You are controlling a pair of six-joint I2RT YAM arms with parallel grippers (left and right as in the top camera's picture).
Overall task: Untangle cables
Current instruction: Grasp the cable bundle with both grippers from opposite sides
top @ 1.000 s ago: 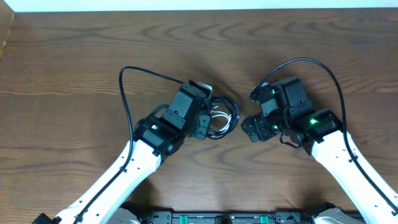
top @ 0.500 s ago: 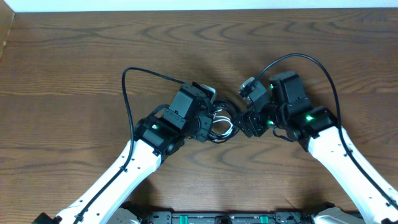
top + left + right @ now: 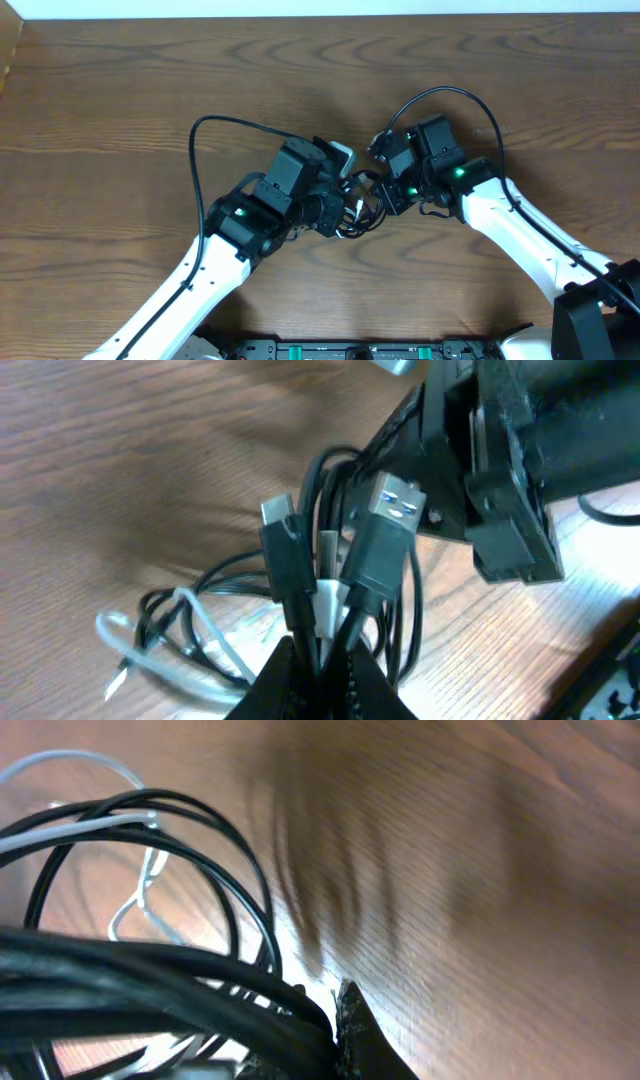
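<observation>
My right gripper should draw the bunched thick black cable to the gripper's right in the overhead view, spreading it, and release it, since open tabletop lies there.
The cables (image 3: 360, 206) form a tangled bundle of thin black cords with a white strand, held between the two grippers at the table's middle. My left gripper (image 3: 345, 196) is shut on several cords; in the left wrist view two black plugs (image 3: 372, 540) with silvery tips stick up from its fingers (image 3: 300, 675). Loose loops and a white cord (image 3: 190, 655) trail to the left. My right gripper (image 3: 387, 192) is shut on the bundle's right side. In the right wrist view black cables (image 3: 150, 980) run across one dark fingertip (image 3: 355, 1020); the other finger is hidden behind them.
Brown wooden table (image 3: 120, 110) all around. Thick black arm wiring (image 3: 440, 92) arcs over the left arm (image 3: 200, 130) and the right arm. The right gripper's housing (image 3: 500, 470) stands close behind the plugs in the left wrist view.
The right arm has swung left to the bundle and its jaws have closed on the cables. The left gripper has kept its grip and shifted a little.
</observation>
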